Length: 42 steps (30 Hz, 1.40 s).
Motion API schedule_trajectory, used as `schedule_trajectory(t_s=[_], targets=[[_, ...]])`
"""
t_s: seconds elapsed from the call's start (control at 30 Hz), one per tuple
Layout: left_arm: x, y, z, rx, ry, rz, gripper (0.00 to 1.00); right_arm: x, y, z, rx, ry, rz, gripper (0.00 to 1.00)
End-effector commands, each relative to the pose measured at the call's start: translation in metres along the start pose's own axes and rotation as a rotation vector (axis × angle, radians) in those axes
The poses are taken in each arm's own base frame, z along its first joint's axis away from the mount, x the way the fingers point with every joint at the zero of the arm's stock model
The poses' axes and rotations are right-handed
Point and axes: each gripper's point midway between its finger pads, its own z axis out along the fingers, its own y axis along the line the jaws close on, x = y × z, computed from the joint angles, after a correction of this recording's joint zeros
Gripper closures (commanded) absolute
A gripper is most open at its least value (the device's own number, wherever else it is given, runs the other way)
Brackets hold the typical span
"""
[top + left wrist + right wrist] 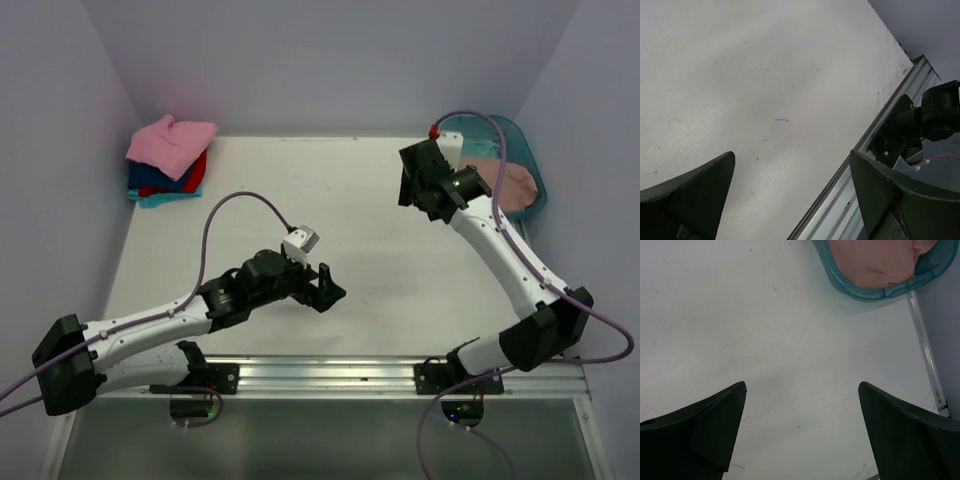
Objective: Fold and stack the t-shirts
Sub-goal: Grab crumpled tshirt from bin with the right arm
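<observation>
My right gripper is above the bare table, not yet over the dusty pink t-shirt, which lies bunched in the tub and to the gripper's right in the top view. I will move across the tub's rim and go down.
A pile of folded t-shirts lies at the table's far left corner: bright pink on top, red, blue and teal beneath. A dusty pink t-shirt is bunched inside the teal tub at the far right; the right wrist view shows it as a t-shirt in the tub. My left gripper hovers low near the table's front middle, open and empty. My right gripper is raised just left of the tub, open and empty. In both wrist views the left gripper and right gripper frame bare table.
A metal rail runs along the table's near edge, also seen as a rail in the left wrist view with the right arm's base beyond it. Lilac walls close in the left, back and right sides.
</observation>
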Motion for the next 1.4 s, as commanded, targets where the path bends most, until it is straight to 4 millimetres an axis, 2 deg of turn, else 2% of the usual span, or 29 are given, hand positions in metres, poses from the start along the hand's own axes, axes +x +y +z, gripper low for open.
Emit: schedule_trajectory(t_s=[0.0, 0.03, 0.1, 0.13, 0.17, 0.2, 0.23, 0.27, 0.3, 0.33, 0.37, 0.4, 0.43, 0.47, 0.57, 0.67, 0.77, 0.87, 0.93, 0.97, 1.0, 1.03, 1.13, 1.2, 1.23, 1.3, 1.33, 1.37], targets=[[0.007, 0.011, -0.002, -0.024, -0.001, -0.02, 0.0, -0.043, -0.006, 0.006, 0.017, -0.043, 0.149, 0.01], [0.012, 0.014, -0.001, -0.034, 0.011, -0.025, 0.0, -0.051, -0.022, 0.021, 0.053, -0.025, 0.211, 0.01], [0.02, 0.02, -0.001, -0.054, 0.04, -0.037, 0.0, -0.065, -0.04, 0.055, 0.08, 0.041, 0.328, 0.01], [0.024, 0.022, -0.001, -0.063, 0.051, -0.041, 0.0, -0.069, -0.045, 0.067, 0.089, 0.062, 0.361, 0.01], [0.025, 0.023, -0.002, -0.064, 0.052, -0.044, 0.0, -0.085, -0.055, 0.069, 0.109, 0.051, 0.398, 0.01], [0.03, 0.026, -0.007, -0.074, 0.069, -0.048, 0.0, -0.079, -0.06, 0.1, 0.187, 0.094, 0.397, 0.01], [0.037, 0.029, -0.01, -0.079, 0.078, -0.052, 0.0, -0.083, -0.077, 0.115, 0.228, 0.11, 0.426, 0.01], [0.039, 0.03, -0.013, -0.086, 0.08, -0.06, 0.0, -0.101, -0.079, 0.123, 0.223, 0.089, 0.454, 0.01], [0.035, 0.029, -0.019, -0.08, 0.058, -0.064, 0.0, -0.082, -0.084, 0.158, 0.254, 0.187, 0.457, 0.01], [0.038, 0.031, -0.022, -0.083, 0.058, -0.069, 0.0, -0.076, -0.099, 0.179, 0.276, 0.233, 0.488, 0.01], [0.039, 0.032, -0.026, -0.089, 0.054, -0.079, 0.0, -0.086, -0.103, 0.186, 0.256, 0.235, 0.517, 0.01], [0.034, 0.03, -0.032, -0.077, 0.027, -0.085, 0.0, -0.063, -0.1, 0.22, 0.247, 0.323, 0.516, 0.01], [0.038, 0.034, -0.036, -0.093, 0.031, -0.099, 0.0, -0.066, -0.099, 0.228, 0.229, 0.327, 0.527, 0.01], [0.037, 0.037, -0.039, -0.11, 0.018, -0.104, 0.0, -0.058, -0.097, 0.239, 0.225, 0.353, 0.521, 0.01], [0.034, 0.042, -0.049, -0.135, -0.013, -0.125, 0.0, -0.02, -0.098, 0.278, 0.264, 0.421, 0.517, 0.01], [0.032, 0.045, -0.058, -0.152, -0.026, -0.145, 0.0, 0.015, -0.097, 0.301, 0.288, 0.474, 0.516, 0.02], [0.033, 0.049, -0.062, -0.172, -0.033, -0.16, 0.0, 0.04, -0.097, 0.311, 0.316, 0.527, 0.507, 0.06], [0.034, 0.051, -0.063, -0.183, -0.034, -0.166, 0.0, 0.051, -0.093, 0.316, 0.306, 0.543, 0.506, 0.14], [0.035, 0.052, -0.061, -0.187, -0.028, -0.17, 0.0, 0.051, -0.093, 0.317, 0.298, 0.535, 0.501, 0.25], [0.037, 0.052, -0.06, -0.187, -0.022, -0.171, 0.0, 0.053, -0.093, 0.319, 0.292, 0.527, 0.499, 0.37], [0.039, 0.053, -0.058, -0.193, -0.012, -0.174, 0.0, 0.05, -0.095, 0.316, 0.287, 0.519, 0.499, 0.6], [0.039, 0.052, -0.057, -0.189, -0.015, -0.177, 0.0, 0.048, -0.094, 0.315, 0.284, 0.513, 0.499, 1.0], [0.043, 0.052, -0.054, -0.185, 0.001, -0.179, 0.0, 0.038, -0.088, 0.304, 0.223, 0.484, 0.524, 1.0], [0.045, 0.051, -0.053, -0.177, 0.006, -0.179, 0.0, 0.016, -0.084, 0.298, 0.163, 0.41, 0.555, 1.0], [0.045, 0.051, -0.052, -0.175, 0.008, -0.178, 0.0, -0.011, -0.079, 0.279, 0.089, 0.345, 0.584, 1.0], [0.046, 0.051, -0.052, -0.171, 0.009, -0.175, 0.0, -0.034, -0.074, 0.264, -0.001, 0.238, 0.618, 1.0], [0.044, 0.05, -0.052, -0.165, 0.002, -0.172, 0.0, -0.05, -0.072, 0.235, -0.073, 0.177, 0.639, 1.0], [0.045, 0.05, -0.052, -0.166, 0.001, -0.172, 0.0, -0.077, -0.071, 0.225, -0.134, 0.071, 0.658, 1.0]])
